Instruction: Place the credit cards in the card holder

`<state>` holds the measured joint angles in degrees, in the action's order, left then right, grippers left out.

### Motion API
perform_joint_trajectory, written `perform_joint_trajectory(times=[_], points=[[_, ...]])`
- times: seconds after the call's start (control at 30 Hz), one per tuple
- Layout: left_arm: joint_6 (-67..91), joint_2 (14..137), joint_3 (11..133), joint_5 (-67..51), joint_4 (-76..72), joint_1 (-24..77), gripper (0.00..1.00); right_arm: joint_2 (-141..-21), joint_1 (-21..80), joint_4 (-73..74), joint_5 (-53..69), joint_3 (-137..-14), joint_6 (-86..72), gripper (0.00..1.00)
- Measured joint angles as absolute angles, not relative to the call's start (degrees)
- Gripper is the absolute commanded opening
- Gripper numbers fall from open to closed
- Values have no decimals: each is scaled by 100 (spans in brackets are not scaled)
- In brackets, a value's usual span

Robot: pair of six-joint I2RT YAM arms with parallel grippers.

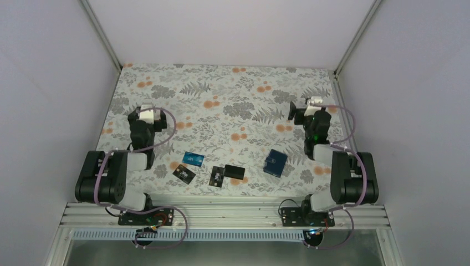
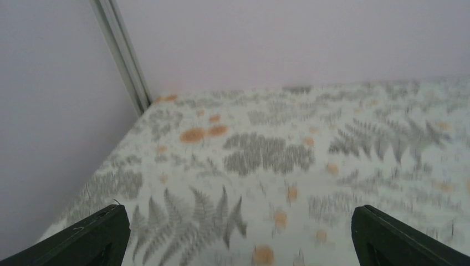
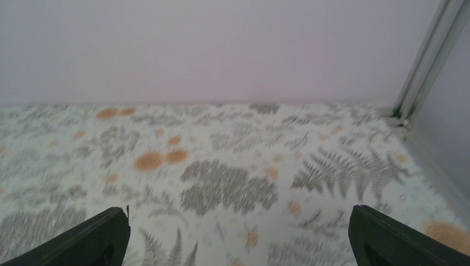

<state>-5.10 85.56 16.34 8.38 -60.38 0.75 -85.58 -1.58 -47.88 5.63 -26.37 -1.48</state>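
My right gripper should next move back and down, turning toward the cards, onto the holder's edge away from them.
In the top view a teal-blue card [image 1: 193,159] lies near the front, with a black marked card [image 1: 184,174] just below it, another black marked card [image 1: 216,176] to the right, and a plain black card [image 1: 235,170] touching that one. The dark navy card holder [image 1: 275,162] lies closed further right. My left gripper [image 1: 145,114] is behind the cards at the left, open and empty. My right gripper [image 1: 304,110] is behind the holder at the right, open and empty. Both wrist views show only the cloth between wide-apart fingertips [image 2: 100,233] [image 3: 382,235].
A fern-and-orange-flower patterned cloth [image 1: 221,100] covers the table. White walls enclose the left, back and right, with metal corner posts [image 1: 102,36] [image 1: 357,36]. An aluminium rail [image 1: 221,213] runs along the front edge by the arm bases.
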Motion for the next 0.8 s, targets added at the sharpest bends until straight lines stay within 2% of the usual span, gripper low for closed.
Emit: perform_joint_trajectory(times=[0.2, 0.43, 0.63, 0.8], points=[[-82, 7712, 2869, 1044, -4117, 75, 100, -8047, -158, -3004, 139, -3927, -672, 100], [851, 7428, 4222, 895, -1986, 75, 100, -8333, -305, -401, 521, -5671, -1883, 100], [1481, 7603, 4882, -99, -283, 152, 99, -8206, -421, 1076, 1208, -5424, -2536, 100], [1568, 7603, 4945, -829, 576, 635, 93, -7813, -421, 2106, 1669, -4923, -2753, 100]])
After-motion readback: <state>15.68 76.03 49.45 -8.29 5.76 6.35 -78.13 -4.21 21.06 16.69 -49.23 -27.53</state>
